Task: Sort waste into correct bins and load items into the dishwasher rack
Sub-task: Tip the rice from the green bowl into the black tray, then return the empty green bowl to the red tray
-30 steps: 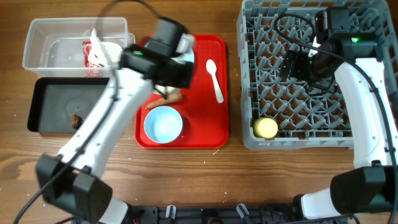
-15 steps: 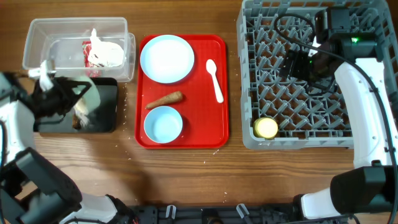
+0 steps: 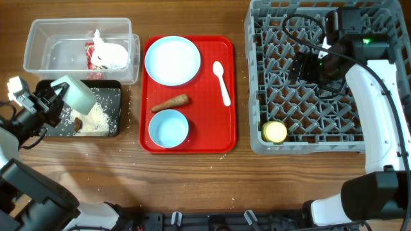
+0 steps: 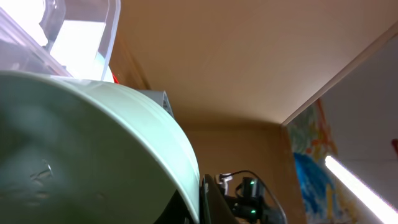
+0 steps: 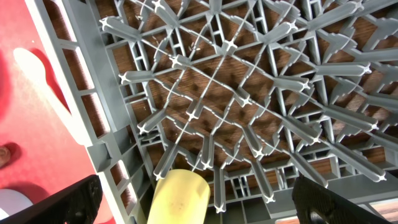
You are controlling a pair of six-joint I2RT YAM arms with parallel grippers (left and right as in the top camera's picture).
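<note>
My left gripper is to swing over next, turn the bowl upright and release it, because the red tray's bare patch (image 3: pixel 208 109) lies to the gripper's right in the overhead view.
My left gripper (image 3: pixel 54 101) is shut on the rim of a pale blue-green bowl (image 3: pixel 77 94), held tipped over the black tray (image 3: pixel 113 90). The bowl fills the lower left of the left wrist view (image 4: pixel 93 155). White rice grains (image 3: pixel 96 119) lie heaped in the black tray beside a small dark brown lump (image 3: pixel 78 123). The clear tub (image 3: pixel 45 38) holds the red-and-white wrapper (image 3: pixel 92 56) and white crumpled paper (image 3: pixel 110 56). My right gripper (image 3: pixel 309 64) is open and empty above the dishwasher rack (image 3: pixel 321 138). The yellow cup (image 3: pixel 274 131) lies in the rack's near left corner, below the open jaws (image 5: pixel 202 199).
The flat red tray (image 3: pixel 218 128) holds the pale blue plate (image 3: pixel 172 59), the white spoon (image 3: pixel 221 82), the carrot-like stick (image 3: pixel 170 102) and a second bowl (image 3: pixel 168 127). A few rice grains are scattered on the wooden table around both trays.
My left arm swung from over the red tray to the black tray with the bowl. The bowl tipped and rice now lies heaped in the black tray. The right arm has not moved.
</note>
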